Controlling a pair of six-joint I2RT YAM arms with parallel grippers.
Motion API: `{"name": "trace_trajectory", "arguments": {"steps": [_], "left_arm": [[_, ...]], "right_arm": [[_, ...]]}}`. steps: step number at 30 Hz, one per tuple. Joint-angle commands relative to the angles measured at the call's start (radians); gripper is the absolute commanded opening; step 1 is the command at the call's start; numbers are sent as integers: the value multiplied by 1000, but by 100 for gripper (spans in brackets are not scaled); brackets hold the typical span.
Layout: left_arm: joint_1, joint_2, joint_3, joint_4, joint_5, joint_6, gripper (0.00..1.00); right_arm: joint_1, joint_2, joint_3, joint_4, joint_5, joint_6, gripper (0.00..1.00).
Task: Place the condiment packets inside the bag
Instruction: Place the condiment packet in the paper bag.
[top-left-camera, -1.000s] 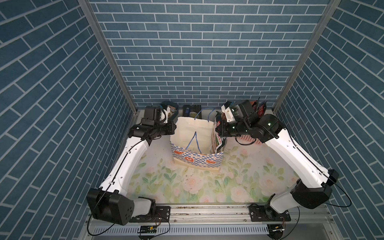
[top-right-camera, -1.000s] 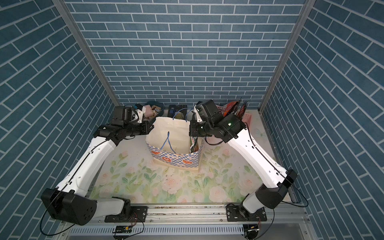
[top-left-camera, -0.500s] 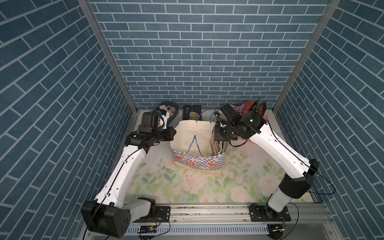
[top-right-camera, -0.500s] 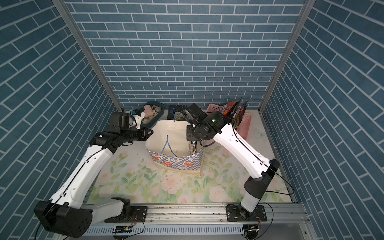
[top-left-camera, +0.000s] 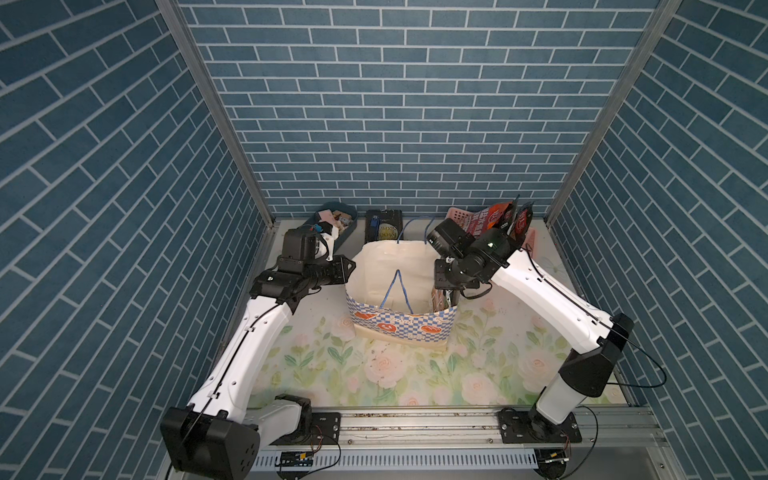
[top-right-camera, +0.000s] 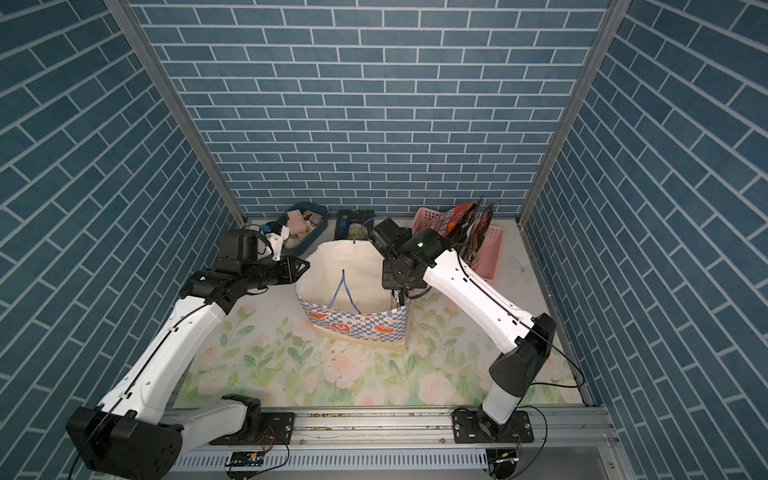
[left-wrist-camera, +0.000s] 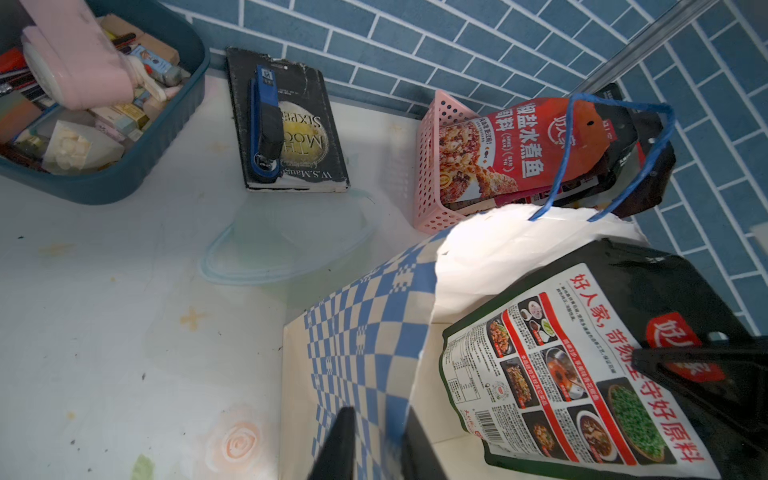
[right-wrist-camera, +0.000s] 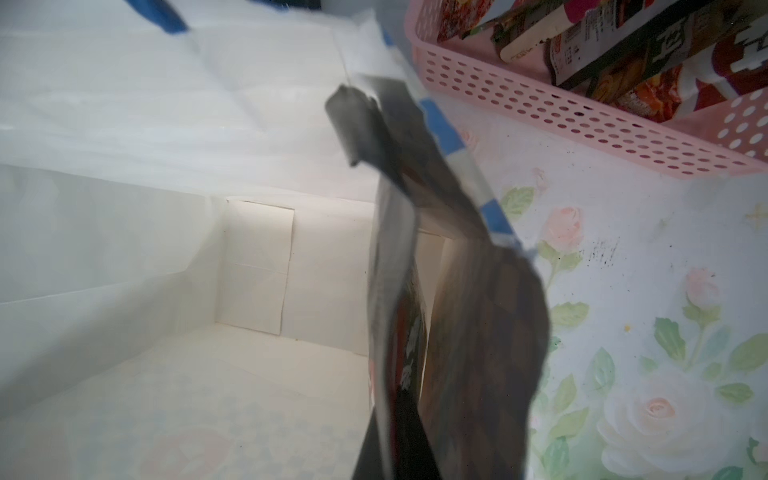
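Note:
The bottom of the bag is below my right gripper, so my right gripper needs to go down a little next, beside the bag's side nearest the pink basket, and let go of the black condiment packet (top-left-camera: 439, 300).
The white bag (top-left-camera: 399, 266) (top-right-camera: 353, 266) with its blue-checked band stands open mid-table. My right gripper (top-left-camera: 445, 286) is shut on a black and red condiment packet (top-left-camera: 439, 300) (left-wrist-camera: 561, 374) (right-wrist-camera: 415, 249), which hangs inside the bag against its right wall. My left gripper (top-left-camera: 349, 268) (left-wrist-camera: 380, 440) is at the bag's left wall. Its fingers (left-wrist-camera: 338, 449) stand apart on either side of the checkered paper (left-wrist-camera: 374, 316). More condiment packets (top-left-camera: 498, 218) (left-wrist-camera: 519, 145) stand in the pink basket (top-left-camera: 457, 216) (right-wrist-camera: 540, 104) at the back right.
A dark blue tub (top-left-camera: 336, 218) of small oddments sits at the back left. Beside it lies a black book (top-left-camera: 384, 224) with a blue tool (left-wrist-camera: 264, 124) on top. One blue cord handle (left-wrist-camera: 582, 158) sticks up from the bag's far rim. Brick walls close three sides.
My right arm has swung in and lowered the packet deeper into the bag. The left gripper's fingers, pinched on the bag's wall before, have parted.

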Motion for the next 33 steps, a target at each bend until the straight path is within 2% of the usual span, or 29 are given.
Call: {"name": "trace_trajectory", "arguments": {"steps": [1, 5, 11, 17, 18, 21, 22, 28, 33], "left_arm": [[3, 1, 0, 36, 67, -3, 40], [-15, 62, 57, 35, 80, 6, 48], [-55, 154, 118, -8, 17, 52, 49], [-96, 202, 179, -63, -50, 91, 50], [-99, 197, 178, -58, -50, 90, 50], [-106, 174, 156, -25, -46, 78, 49], [-106, 161, 144, -10, -44, 73, 47], [-106, 134, 84, 30, -51, 60, 38], [-105, 116, 64, 47, -55, 45, 31]], "right_arm": [[-4, -31, -1, -3, 23, 33, 0], [-22, -51, -75, 48, 19, 33, 0], [-55, -89, -186, 114, 1, 20, 0], [-60, -80, -156, 90, 8, -6, 4], [-59, -80, -154, 91, 2, -9, 8], [-59, -83, -139, 100, -22, -20, 32], [-59, -91, -132, 105, -24, -21, 36], [-59, -166, -46, 122, -21, -38, 53], [-73, -246, 34, 108, 48, -48, 61]]}}
